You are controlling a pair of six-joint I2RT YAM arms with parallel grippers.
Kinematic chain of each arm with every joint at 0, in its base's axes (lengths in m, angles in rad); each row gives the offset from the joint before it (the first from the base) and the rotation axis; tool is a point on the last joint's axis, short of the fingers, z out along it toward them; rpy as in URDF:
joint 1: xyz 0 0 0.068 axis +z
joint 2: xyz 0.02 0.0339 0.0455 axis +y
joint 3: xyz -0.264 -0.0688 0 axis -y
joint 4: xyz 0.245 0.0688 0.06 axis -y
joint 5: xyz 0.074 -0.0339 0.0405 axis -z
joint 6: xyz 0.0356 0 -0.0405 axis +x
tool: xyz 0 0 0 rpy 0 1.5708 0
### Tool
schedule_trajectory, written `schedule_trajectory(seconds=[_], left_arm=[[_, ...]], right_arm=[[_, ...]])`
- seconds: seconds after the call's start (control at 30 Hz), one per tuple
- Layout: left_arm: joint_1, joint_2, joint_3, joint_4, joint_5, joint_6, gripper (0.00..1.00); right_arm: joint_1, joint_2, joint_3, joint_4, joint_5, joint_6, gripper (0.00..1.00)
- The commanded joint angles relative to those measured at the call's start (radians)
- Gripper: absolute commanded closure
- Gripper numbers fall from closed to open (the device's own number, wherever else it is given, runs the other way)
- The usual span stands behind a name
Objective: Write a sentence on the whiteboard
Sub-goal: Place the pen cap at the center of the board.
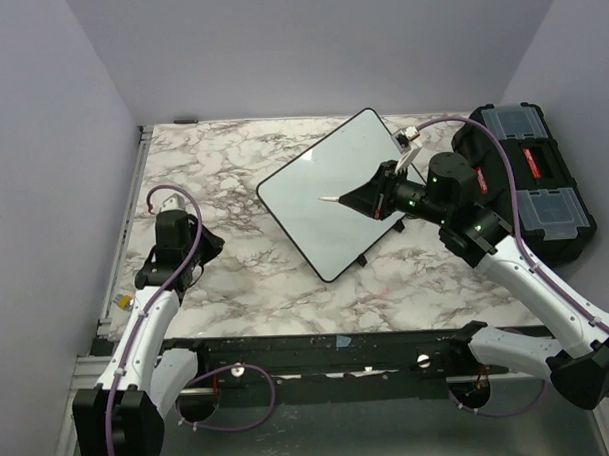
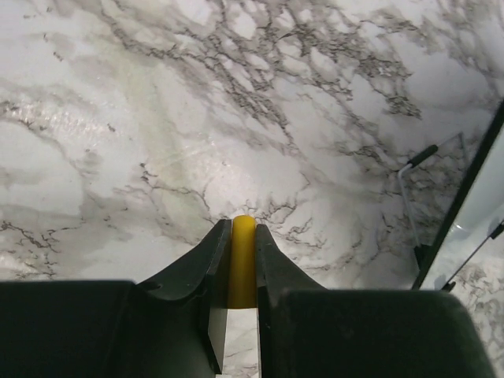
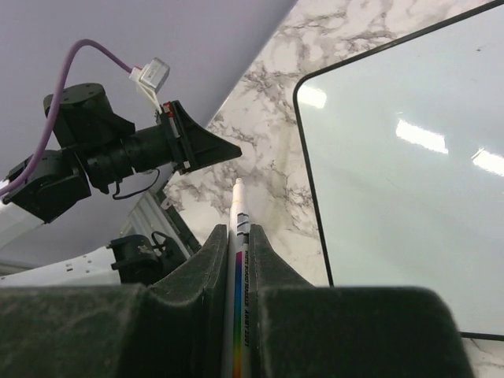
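My left gripper will bring the short yellow cap down onto the marble and let it go.
The whiteboard (image 1: 314, 223) lies turned at an angle on the marble table, its face plain white; the sentence is not in view. My right gripper (image 1: 360, 199) is shut on a white marker (image 1: 330, 199) with a rainbow stripe, and the marker's tip hangs over the middle of the board. In the right wrist view the marker (image 3: 239, 216) sticks out between the fingers of the right gripper (image 3: 239, 233), beside the board's (image 3: 409, 173) black rim. At the table's left, my left gripper (image 1: 207, 243) is shut on a short yellow cap (image 2: 242, 260), low over bare marble.
A black toolbox (image 1: 538, 180) with clear lids stands at the table's right edge, behind my right arm. The board's (image 2: 482, 206) corner and a wire foot (image 2: 416, 161) appear at the right of the left wrist view. A metal rail (image 1: 134, 209) runs along the table's left side.
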Motion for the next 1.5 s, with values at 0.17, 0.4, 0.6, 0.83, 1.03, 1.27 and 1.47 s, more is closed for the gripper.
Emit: schedule_trajectory(seconds=[0.17, 0.4, 0.6, 0.83, 1.03, 1.27, 1.47], left_arm=[[0.006, 0.077, -0.076, 0.081, -0.126, -0.079, 1.00], [0.006, 0.161, -0.108, 0.144, -0.132, -0.073, 1.00], [0.006, 0.188, -0.116, 0.155, -0.134, -0.054, 0.97], [0.007, 0.203, -0.119, 0.154, -0.140, -0.050, 0.91], [0.008, 0.183, -0.128, 0.158, -0.133, -0.039, 0.76], [0.008, 0.130, -0.131, 0.154, -0.131, -0.011, 0.53], [0.008, 0.059, -0.096, 0.109, -0.159, 0.051, 0.44]], right_arm=[[-0.003, 0.006, 0.001, -0.048, 0.075, -0.057, 0.99], [-0.003, -0.003, -0.009, -0.059, 0.097, -0.068, 0.99], [-0.003, 0.001, -0.022, -0.059, 0.107, -0.072, 0.99], [-0.003, 0.015, -0.022, -0.050, 0.111, -0.074, 0.99], [-0.003, 0.014, -0.034, -0.049, 0.113, -0.075, 0.99], [-0.004, 0.013, -0.039, -0.049, 0.117, -0.079, 0.99], [-0.003, 0.009, -0.044, -0.048, 0.121, -0.083, 0.99]])
